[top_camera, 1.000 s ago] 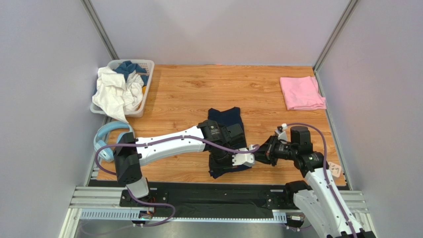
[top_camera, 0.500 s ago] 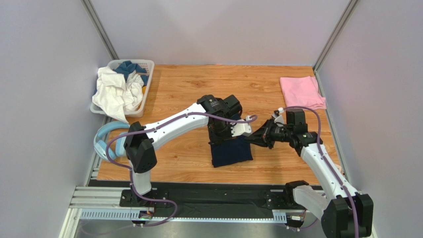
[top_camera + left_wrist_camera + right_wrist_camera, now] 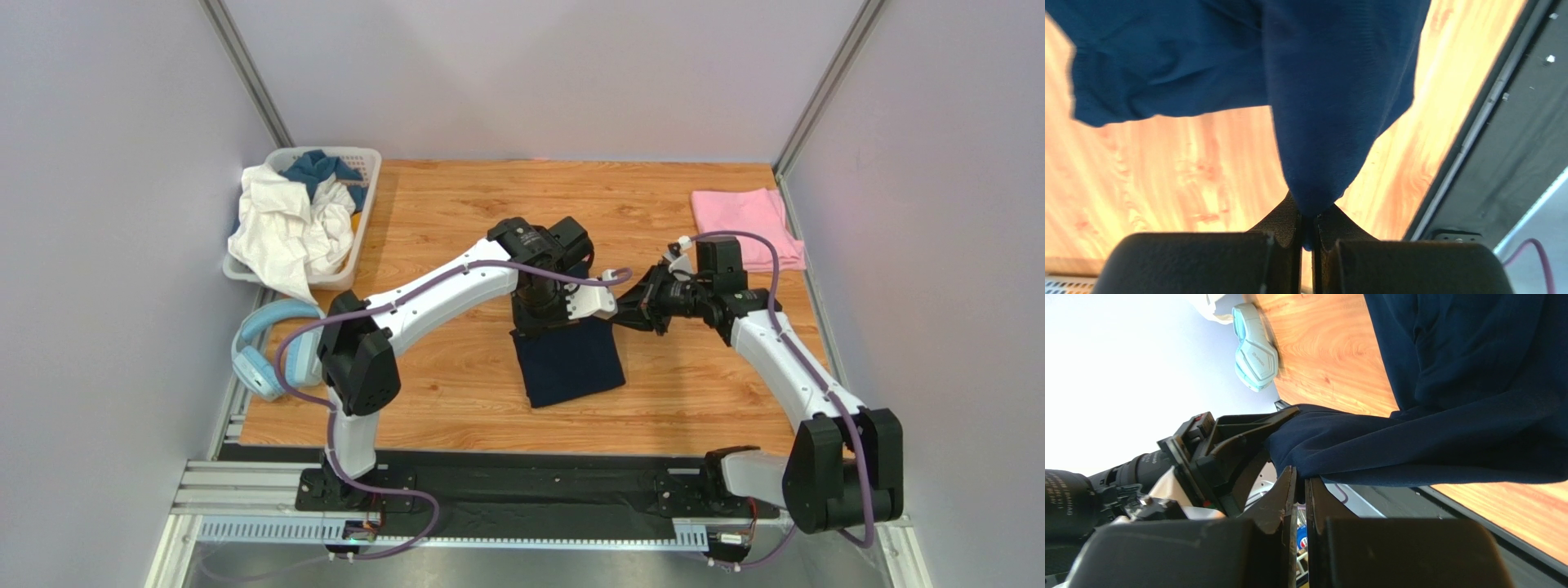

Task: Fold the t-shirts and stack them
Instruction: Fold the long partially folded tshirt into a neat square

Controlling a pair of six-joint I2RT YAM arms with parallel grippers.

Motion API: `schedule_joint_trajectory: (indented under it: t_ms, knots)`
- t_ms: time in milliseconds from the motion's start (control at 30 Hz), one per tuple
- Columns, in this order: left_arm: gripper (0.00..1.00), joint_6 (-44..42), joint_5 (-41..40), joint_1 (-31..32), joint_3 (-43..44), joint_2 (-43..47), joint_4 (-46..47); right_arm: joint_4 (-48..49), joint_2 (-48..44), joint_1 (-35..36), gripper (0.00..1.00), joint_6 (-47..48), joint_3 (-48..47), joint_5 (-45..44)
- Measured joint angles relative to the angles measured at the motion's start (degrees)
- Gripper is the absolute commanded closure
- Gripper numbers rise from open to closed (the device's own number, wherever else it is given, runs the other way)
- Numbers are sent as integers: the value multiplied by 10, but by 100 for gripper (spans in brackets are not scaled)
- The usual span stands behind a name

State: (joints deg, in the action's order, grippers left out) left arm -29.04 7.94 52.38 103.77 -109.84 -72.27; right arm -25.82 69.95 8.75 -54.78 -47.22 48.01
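Observation:
My right gripper will next carry the navy t-shirt's pinched edge outward and down to release it on top of the navy t-shirt's far part, as that edge is still lifted.
The dark navy t-shirt (image 3: 568, 361) lies partly folded in the middle of the table, its near edge lifted and being folded over toward the far side. My left gripper (image 3: 552, 309) is shut on that edge; in the left wrist view the cloth (image 3: 1333, 92) hangs from the pinched jaws (image 3: 1308, 223). My right gripper (image 3: 628, 309) is shut on the same edge just to the right; in the right wrist view the navy cloth (image 3: 1438, 435) runs from its closed jaws (image 3: 1301, 484). The folded pink t-shirt (image 3: 743, 228) lies flat at the far right corner.
A white basket (image 3: 363, 163) with white and blue cloths stands at the far left. Light-blue headphones (image 3: 260, 346) lie at the left table edge, and show in the right wrist view (image 3: 1255, 346). A black rail (image 3: 515, 490) runs along the near edge.
Both grippers have moved away from the near edge toward the far side, pulling the navy shirt's edge with them. The shirt now lies farther back, and the right arm is sharply bent at the elbow.

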Motion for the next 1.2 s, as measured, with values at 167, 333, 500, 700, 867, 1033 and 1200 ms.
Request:
schedule_joint_trajectory:
  t_ms: [167, 333, 500, 700, 867, 1033, 1200]
  knots:
    - [100, -13, -12, -24, 36, -17, -1, 11, 34, -3, 100, 5, -24, 0]
    - [100, -20, -21, -41, 59, -33, -1, 25, 77, -3, 100, 7, -52, 1]
    - [100, -29, -27, -54, 78, -66, 2, 41, 133, -3, 100, 10, -81, 1]
    - [100, -40, -36, -69, 121, -126, 5, 62, 196, -6, 100, 11, -103, 2]
    - [100, -48, -40, -89, 170, -173, 7, 69, 244, -11, 100, 11, -139, 6]
    - [100, -50, -45, -113, 210, -195, 9, 78, 279, -18, 100, 11, -177, 11]
    - [100, -59, -56, -127, 226, -195, 18, 80, 284, -23, 100, 11, -197, 18]
